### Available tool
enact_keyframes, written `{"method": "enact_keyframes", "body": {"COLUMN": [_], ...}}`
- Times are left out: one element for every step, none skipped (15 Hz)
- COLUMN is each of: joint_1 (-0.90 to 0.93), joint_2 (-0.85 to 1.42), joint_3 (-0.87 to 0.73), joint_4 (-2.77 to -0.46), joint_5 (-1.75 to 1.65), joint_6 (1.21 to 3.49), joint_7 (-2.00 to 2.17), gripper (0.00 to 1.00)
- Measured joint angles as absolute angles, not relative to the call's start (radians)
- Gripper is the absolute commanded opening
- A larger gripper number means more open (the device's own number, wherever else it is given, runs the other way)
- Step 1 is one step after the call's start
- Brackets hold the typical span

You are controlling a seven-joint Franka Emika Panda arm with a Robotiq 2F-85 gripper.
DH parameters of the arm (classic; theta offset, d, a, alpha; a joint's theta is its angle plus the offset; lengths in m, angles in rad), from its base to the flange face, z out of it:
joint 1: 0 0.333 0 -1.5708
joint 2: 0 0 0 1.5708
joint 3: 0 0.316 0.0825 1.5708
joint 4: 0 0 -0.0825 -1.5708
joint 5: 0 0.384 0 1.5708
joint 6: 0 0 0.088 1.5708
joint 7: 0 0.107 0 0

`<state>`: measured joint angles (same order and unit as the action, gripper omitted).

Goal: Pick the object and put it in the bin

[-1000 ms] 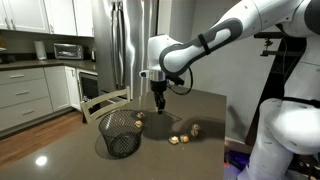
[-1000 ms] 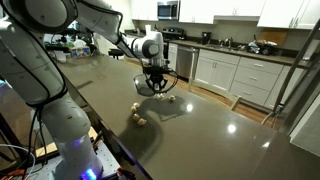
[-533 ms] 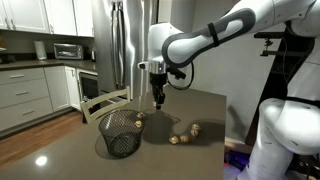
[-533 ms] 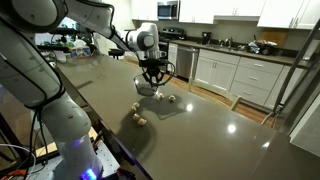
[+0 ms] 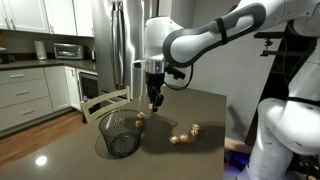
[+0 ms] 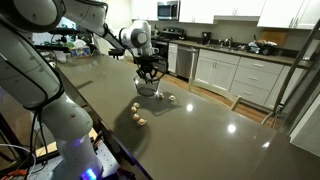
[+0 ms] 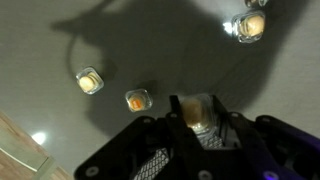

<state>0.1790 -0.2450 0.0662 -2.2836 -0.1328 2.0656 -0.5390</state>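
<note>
I should carry the lump in my gripper outward past the bin's near rim and over the bin's opening (image 5: 121, 120), then let it go, because it still hangs beside the bin.
My gripper (image 5: 155, 103) is shut on a small tan lump (image 7: 196, 112), which shows between the fingers in the wrist view. It hangs above the table, just beside and above the rim of the black wire-mesh bin (image 5: 120, 133). In an exterior view the gripper (image 6: 147, 74) is right over the bin (image 6: 147, 88). Black mesh (image 7: 155, 165) shows at the bottom of the wrist view. Look-alike lumps lie on the table (image 5: 176, 140), (image 5: 195, 129), (image 5: 140, 118).
The dark glossy table (image 5: 190, 110) has edges close to the bin and to the loose lumps (image 6: 141, 121). Loose lumps also show in the wrist view (image 7: 90, 81), (image 7: 137, 98), (image 7: 250, 27). Kitchen cabinets (image 5: 25, 90) and a fridge (image 5: 130, 45) stand behind.
The gripper has risen and moved towards the bin with the lump held in it. The loose lumps and the bin have not moved.
</note>
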Motion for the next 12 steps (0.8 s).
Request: {"method": "enact_keyframes", "body": {"joint_1": [0.184, 0.189, 0.191, 0.194, 0.199, 0.202, 0.204, 0.205, 0.206, 0.207, 0.208, 0.208], "joint_2": [-0.243, -0.241, -0.238, -0.234, -0.228, -0.222, -0.213, -0.203, -0.193, -0.184, -0.178, -0.174], "joint_3": [0.071, 0.074, 0.078, 0.082, 0.083, 0.084, 0.087, 0.089, 0.091, 0.092, 0.092, 0.092], "joint_4": [-2.283, -2.283, -2.282, -2.28, -2.278, -2.274, -2.266, -2.258, -2.248, -2.238, -2.231, -2.225], "joint_5": [-0.133, -0.133, -0.133, -0.133, -0.13, -0.128, -0.126, -0.125, -0.123, -0.119, -0.112, -0.104], "joint_6": [2.065, 2.064, 2.064, 2.065, 2.066, 2.066, 2.066, 2.066, 2.066, 2.072, 2.082, 2.095], "joint_7": [-0.539, -0.539, -0.539, -0.541, -0.545, -0.548, -0.552, -0.555, -0.558, -0.562, -0.568, -0.575], "gripper": [0.13, 0.13, 0.12, 0.13, 0.13, 0.13, 0.12, 0.12, 0.13, 0.12, 0.13, 0.13]}}
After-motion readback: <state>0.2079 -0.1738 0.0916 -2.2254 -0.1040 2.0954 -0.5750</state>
